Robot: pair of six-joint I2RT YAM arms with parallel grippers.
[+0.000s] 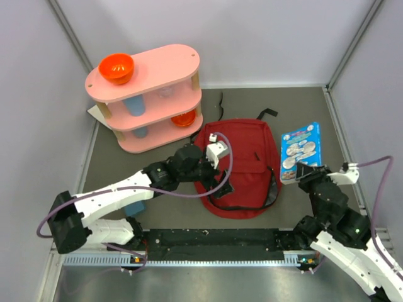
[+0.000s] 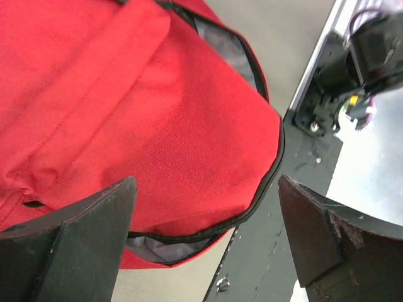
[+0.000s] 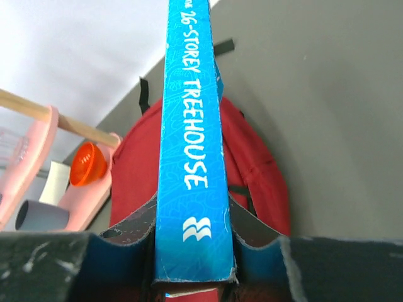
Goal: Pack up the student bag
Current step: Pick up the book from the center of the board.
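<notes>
My left gripper moves down and back toward my base next, onto the near zipped edge of the front flap (image 1: 244, 208) (image 2: 236, 219).
The student bag (image 1: 247, 157), a dark red backpack, lies flat mid-table with its black straps at the far end. My left gripper (image 1: 217, 179) hovers open over the bag's near left part. In the left wrist view its fingers (image 2: 101, 233) stand wide apart with nothing between them (image 2: 206, 189), above the bag (image 2: 157, 119) and its unzipped edge, where grey lining (image 2: 164, 248) shows. My right gripper (image 1: 305, 171) is shut on the near end of a blue book (image 1: 301, 150). Its spine (image 3: 192, 145) runs away from the jaws (image 3: 194, 251) towards the back of the table.
A pink three-tier shelf (image 1: 151, 69) stands at the back left with an orange bowl (image 1: 116, 68) on top, blue cups and a second orange bowl (image 1: 184, 117) on lower tiers. A black rail (image 1: 214, 239) runs along the near edge. Walls close in on three sides.
</notes>
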